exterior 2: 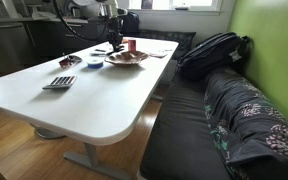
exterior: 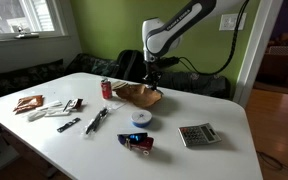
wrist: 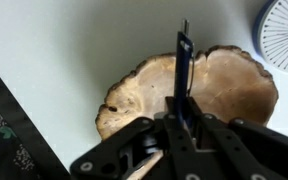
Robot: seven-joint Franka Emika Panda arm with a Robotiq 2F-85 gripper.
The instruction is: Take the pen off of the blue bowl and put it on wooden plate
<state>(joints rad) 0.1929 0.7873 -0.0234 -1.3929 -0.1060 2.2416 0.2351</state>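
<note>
My gripper moves away from the blue bowl [exterior: 141, 118] next, over the middle of the wooden plate [exterior: 139, 96].
In the wrist view my gripper [wrist: 183, 112] is shut on the pen [wrist: 184, 60], a slim dark blue stick that points away from the jaws over the wooden plate [wrist: 134, 90]. The plate is brown with a wavy rim and lies right below. The blue bowl [wrist: 284, 35] shows at the top right corner, pale with radial lines. In an exterior view the gripper [exterior: 151, 76] hangs just above the wooden plate [exterior: 139, 96], with the blue bowl [exterior: 141, 118] nearer the front. The plate [exterior 2: 125, 58] and bowl [exterior 2: 94, 63] also show far off in an exterior view.
A red can [exterior: 107, 89] stands beside the plate. A calculator [exterior: 196, 134], a crumpled dark wrapper [exterior: 137, 143], black-and-silver pens [exterior: 96, 120] and packets [exterior: 29, 103] lie on the white table [exterior: 214, 100]. A bench with a dark bag [exterior 2: 209, 50] runs along the green wall.
</note>
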